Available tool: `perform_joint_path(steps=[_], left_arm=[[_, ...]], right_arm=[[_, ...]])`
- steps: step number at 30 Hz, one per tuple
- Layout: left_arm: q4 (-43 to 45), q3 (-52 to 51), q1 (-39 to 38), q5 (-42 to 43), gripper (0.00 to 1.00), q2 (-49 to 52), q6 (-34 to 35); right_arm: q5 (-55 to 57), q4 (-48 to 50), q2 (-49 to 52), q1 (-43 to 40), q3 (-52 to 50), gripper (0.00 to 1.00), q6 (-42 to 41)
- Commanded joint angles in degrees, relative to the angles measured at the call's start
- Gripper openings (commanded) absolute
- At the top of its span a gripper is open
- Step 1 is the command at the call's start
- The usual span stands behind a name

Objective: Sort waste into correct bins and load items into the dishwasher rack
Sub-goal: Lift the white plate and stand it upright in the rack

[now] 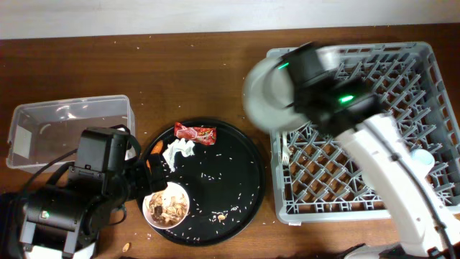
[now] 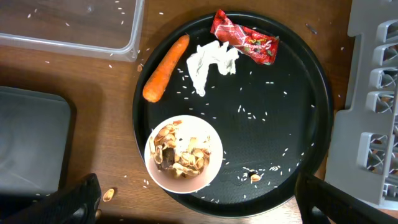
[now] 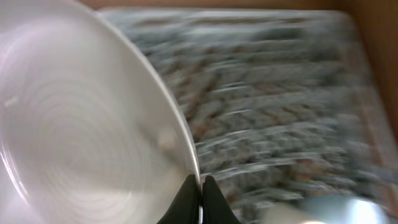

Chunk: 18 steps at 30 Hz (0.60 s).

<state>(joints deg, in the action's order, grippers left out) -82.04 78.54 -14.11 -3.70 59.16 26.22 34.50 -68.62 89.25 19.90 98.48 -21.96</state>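
Note:
The plate point(image 1: 266, 97) goes across, down and out of my right gripper next, as the rack's empty far slots lie below it and to its right in the overhead view.
My right gripper point(image 3: 200, 186) is shut on the rim of the white round plate point(image 3: 81, 124), holding it tilted above the left edge of the grey dishwasher rack point(image 1: 402, 86). In the overhead view that gripper point(image 1: 266, 97) hides part of the plate point(image 1: 291, 72). My left gripper point(image 2: 199, 208) is open and empty, above the small white bowl point(image 2: 183, 154) of brownish food scraps. The orange carrot point(image 2: 165, 68), white tissue point(image 2: 211, 62) and red wrapper point(image 2: 244, 38) lie on the round black tray point(image 2: 298, 124). The clear tub point(image 2: 68, 28) and black bin point(image 2: 28, 143) stand to its left.
Rice-like crumbs are scattered over the tray and the table. A nut shell point(image 2: 109, 195) lies on the wood by my left finger. A pale blue round thing point(image 1: 422, 157) sits in the rack. The rack point(image 2: 373, 106) stands close to the tray's right side.

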Motion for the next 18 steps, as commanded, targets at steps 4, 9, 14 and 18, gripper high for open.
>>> perform_joint_path(steps=[4, 9, 14, 18], left_arm=[[0.07, 0.57, 0.2, -0.22, 0.99, 0.02, -0.13], [0.09, 0.57, 0.17, -0.22, 0.99, 0.02, -0.13], [0.07, 0.57, 0.2, -0.22, 0.99, 0.02, -0.13], [0.07, 0.57, 0.17, -0.22, 0.99, 0.02, -0.13]], right_arm=[[6.71, 3.17, 7.1, -21.57, -0.61, 0.04, 3.78], [11.26, 4.15, 16.76, -18.47, -0.66, 0.04, 6.73], [21.59, 5.4, 16.09, -16.52, -0.63, 0.04, 6.49], [29.59, 6.32, 15.26, -16.52, -0.63, 0.04, 6.56]])
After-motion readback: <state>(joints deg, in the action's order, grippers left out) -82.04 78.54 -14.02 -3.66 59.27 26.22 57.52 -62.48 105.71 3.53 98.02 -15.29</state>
